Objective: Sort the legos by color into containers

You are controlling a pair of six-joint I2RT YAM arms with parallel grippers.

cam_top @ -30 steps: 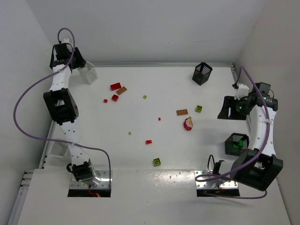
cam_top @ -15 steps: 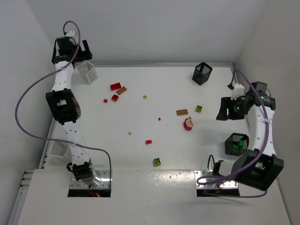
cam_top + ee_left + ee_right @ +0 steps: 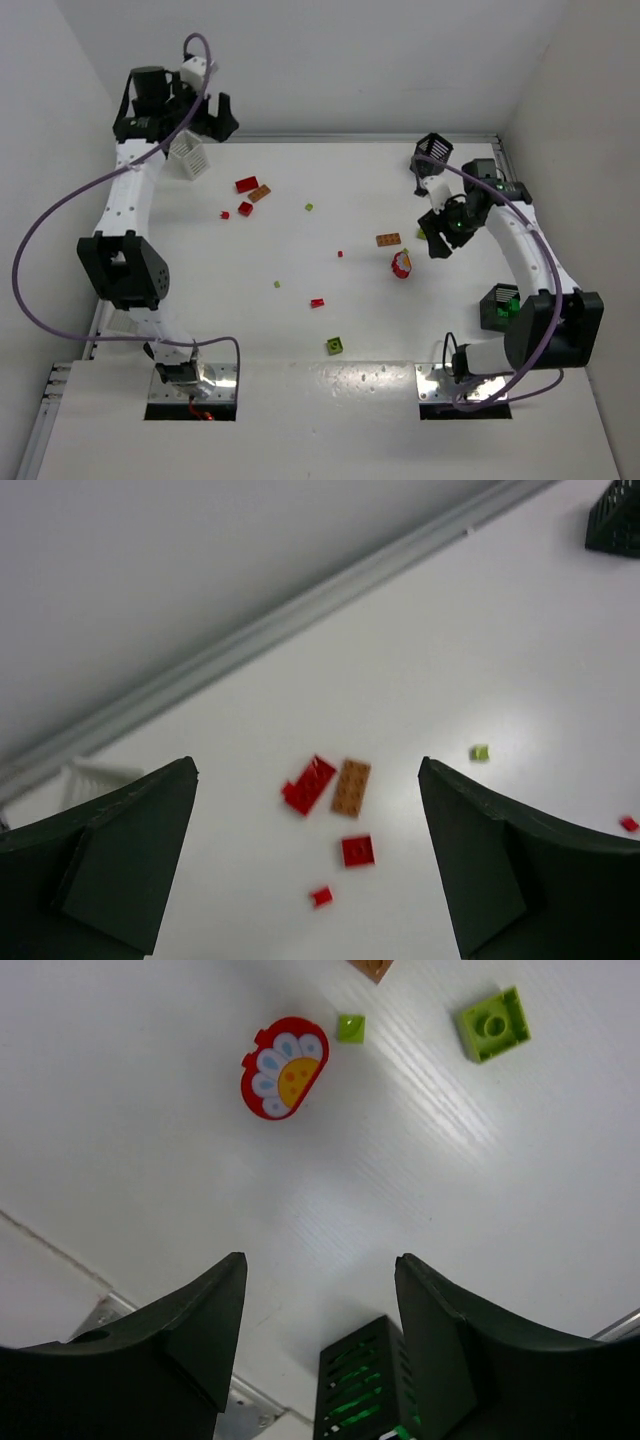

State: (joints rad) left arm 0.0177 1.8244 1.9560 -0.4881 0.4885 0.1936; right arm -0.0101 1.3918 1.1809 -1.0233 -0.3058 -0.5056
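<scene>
I will next swing my left gripper back and to the right in the top view and lower it onto the green brick by the table's near edge [image 3: 334,346], because the brick is outside any basket.
Legos lie scattered on the white table. Under my open left gripper [image 3: 308,768], which is raised at the back left [image 3: 208,120], are a red plate [image 3: 310,783], an orange-brown plate [image 3: 351,786], a red square [image 3: 358,850] and a tiny red piece [image 3: 321,896]. A white basket [image 3: 187,155] stands just below it. My right gripper [image 3: 320,1260] is open and empty, hovering at centre right [image 3: 435,228]. Ahead of it lie a red flower-printed piece [image 3: 284,1066], a tiny yellow-green piece [image 3: 350,1027] and a green brick [image 3: 492,1024]. A black basket [image 3: 365,1390] holding green pieces sits between its fingers, lower down.
A second black basket [image 3: 433,150] stands at the back right. More legos: an orange-brown plate [image 3: 388,239], a red piece [image 3: 317,302], a green brick [image 3: 335,346], yellow-green bits [image 3: 309,207] [image 3: 277,284]. Metal base plates [image 3: 465,380] line the near edge.
My left gripper has opened wide, risen off the white basket and swung right. My right arm has swung left from the table's right edge toward the flower piece.
</scene>
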